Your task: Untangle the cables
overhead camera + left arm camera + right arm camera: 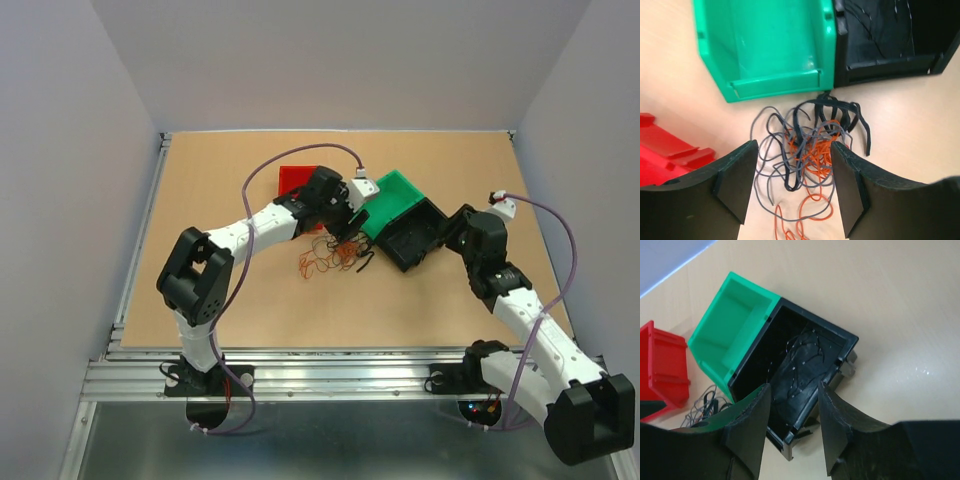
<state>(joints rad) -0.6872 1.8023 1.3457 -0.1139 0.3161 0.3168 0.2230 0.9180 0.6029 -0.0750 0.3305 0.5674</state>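
Observation:
The black loop point(367, 245) point(839, 105) is the next target of my left gripper. I will move that gripper toward where the green and black bins meet, then lower it onto the loop.
The cables point(335, 258) are a loose tangle of thin orange, grey and black wires on the table, just in front of the green bin point(400, 183). My left gripper point(345, 228) hangs over them. In the left wrist view its fingers point(735, 180) stand well apart on either side of the cables point(812, 150), which lie on the wood unpinched; the left gripper point(792, 185) is open. My right gripper point(792, 420) is open too, straddling the near corner wall of the black bin point(820, 320) without touching it. Thin black wires point(802, 352) lie inside that bin.
The green bin point(775, 85) and the black bin point(880, 67) sit side by side, touching, just beyond the tangle. A red bin point(295, 178) lies behind the left arm, and shows as the red bin point(665, 155) at the left. Bare wooden table surrounds them.

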